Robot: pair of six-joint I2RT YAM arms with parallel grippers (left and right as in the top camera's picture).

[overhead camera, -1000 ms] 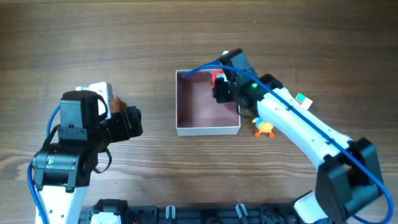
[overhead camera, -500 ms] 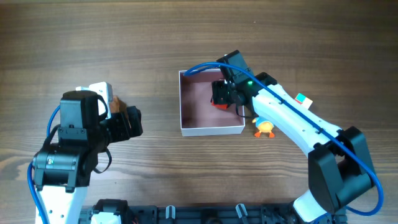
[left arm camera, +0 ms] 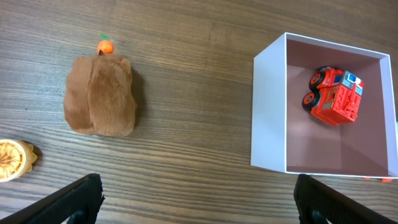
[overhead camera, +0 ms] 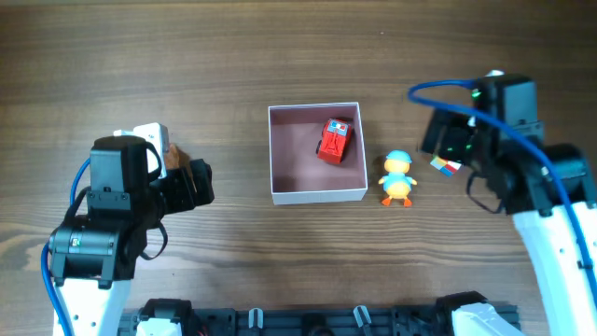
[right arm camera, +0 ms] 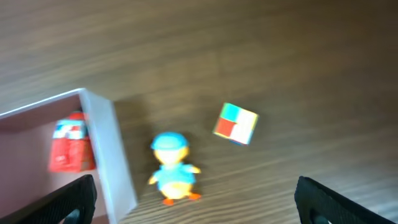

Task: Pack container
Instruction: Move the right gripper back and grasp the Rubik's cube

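Observation:
My right gripper is open and needs to move its fingers down over the colour cube (overhead camera: 446,165) (right arm camera: 236,123) next, because the cube is apart from the duck and has bare wood around it for both fingers.
The container (overhead camera: 294,163) is a square shallow box with white walls and a pink floor, at the table's middle. A red toy truck (overhead camera: 335,140) lies in its far right corner, just let go by my right gripper. My right gripper (right arm camera: 196,199) hangs open and empty above the table right of the container (right arm camera: 118,155), over a yellow duck in blue (right arm camera: 172,167) and a small coloured cube (right arm camera: 236,123). My left gripper (left arm camera: 198,199) is open and empty over bare wood, left of the container (left arm camera: 268,112). In front of it lies a brown plush (left arm camera: 101,94).
The duck (overhead camera: 398,178) stands just right of the container, with the cube (overhead camera: 445,165) beyond it under the right arm. A small orange piece (left arm camera: 106,46) sits behind the plush and a yellow round thing (left arm camera: 13,158) lies at the far left.
My right gripper opened and let go of the red truck inside the container, then pulled back to the right, over the cube. The left arm has not moved.

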